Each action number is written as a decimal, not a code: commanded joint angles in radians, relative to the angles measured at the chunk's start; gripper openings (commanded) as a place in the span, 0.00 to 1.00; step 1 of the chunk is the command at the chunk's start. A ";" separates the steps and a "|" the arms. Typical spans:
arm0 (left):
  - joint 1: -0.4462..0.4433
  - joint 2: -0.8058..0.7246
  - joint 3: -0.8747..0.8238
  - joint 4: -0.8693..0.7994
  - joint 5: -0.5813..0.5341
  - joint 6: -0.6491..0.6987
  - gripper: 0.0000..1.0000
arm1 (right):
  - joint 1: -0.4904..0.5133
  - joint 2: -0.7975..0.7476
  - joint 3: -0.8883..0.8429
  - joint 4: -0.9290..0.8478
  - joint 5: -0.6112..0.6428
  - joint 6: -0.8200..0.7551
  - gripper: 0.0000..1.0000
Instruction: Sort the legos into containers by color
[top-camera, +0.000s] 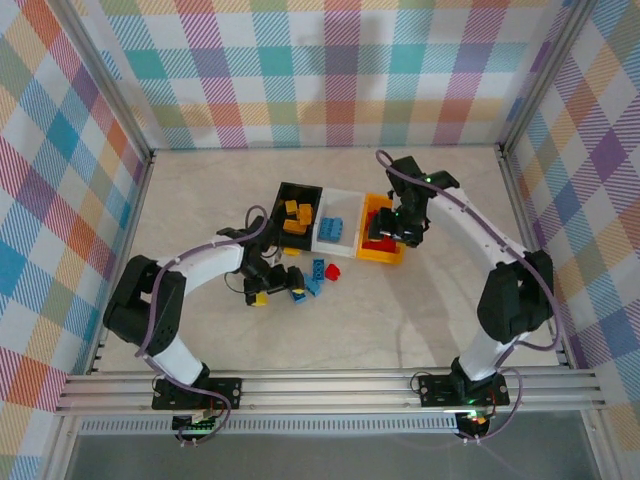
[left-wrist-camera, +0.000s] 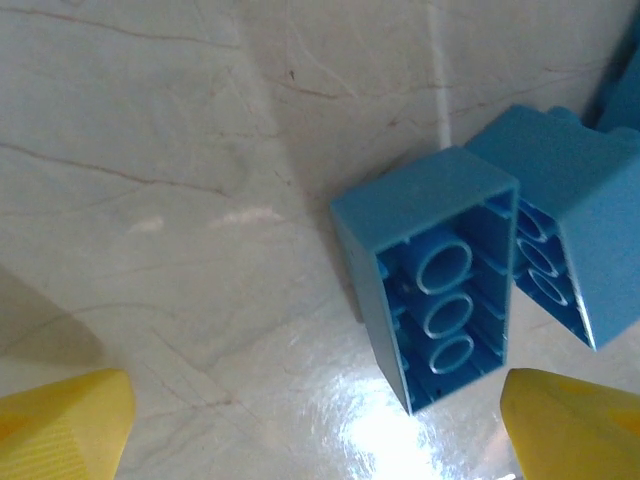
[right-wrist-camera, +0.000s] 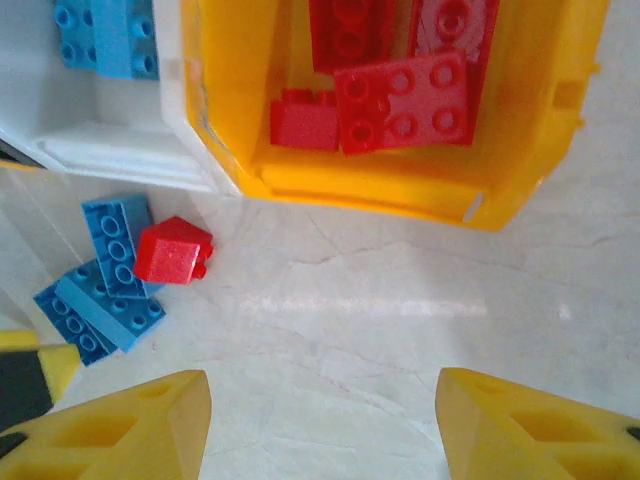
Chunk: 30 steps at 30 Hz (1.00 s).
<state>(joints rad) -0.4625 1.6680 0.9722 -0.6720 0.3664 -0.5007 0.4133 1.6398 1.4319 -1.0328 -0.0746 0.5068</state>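
The blue lego on its side (top-camera: 299, 297) (left-wrist-camera: 430, 288) lies below and off-centre, so my left gripper will move that way next, toward the second blue lego, and lower my fingers on both sides of it.
Three containers stand in a row: a black one (top-camera: 284, 190) with yellow legos (top-camera: 297, 215), a white one (top-camera: 336, 249) with blue legos (top-camera: 332, 230), and a yellow-orange one (top-camera: 381, 256) with red legos (right-wrist-camera: 400, 90). Loose blue legos (top-camera: 316, 272), a red one (top-camera: 332, 270) and a yellow one (top-camera: 259, 297) lie in front of them. My left gripper (left-wrist-camera: 315, 430) is open, low over the table, and a blue lego on its side (left-wrist-camera: 440, 280) lies just inside its right finger (left-wrist-camera: 575, 430). My right gripper (right-wrist-camera: 322, 425) is open and empty, hovering at the yellow-orange container's near wall (right-wrist-camera: 380, 185).
A second blue lego (left-wrist-camera: 575, 230) touches the one by my left gripper. In the right wrist view a loose red lego (right-wrist-camera: 172, 250) rests against blue ones (right-wrist-camera: 105, 285) beside the white container's corner (right-wrist-camera: 120, 150). Plaid walls enclose the table.
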 joint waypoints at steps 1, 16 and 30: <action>-0.004 0.042 0.035 0.020 0.010 0.010 0.94 | 0.005 -0.040 -0.033 0.007 -0.023 0.043 0.62; -0.067 0.151 0.139 0.014 -0.098 -0.028 0.92 | 0.051 -0.012 -0.039 0.021 -0.051 0.052 0.62; -0.136 0.169 0.200 -0.143 -0.326 0.045 0.72 | 0.058 0.004 -0.058 0.043 -0.068 0.052 0.62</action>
<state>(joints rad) -0.5953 1.8320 1.1587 -0.8421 0.1257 -0.5125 0.4641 1.6279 1.3727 -0.9958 -0.1207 0.5465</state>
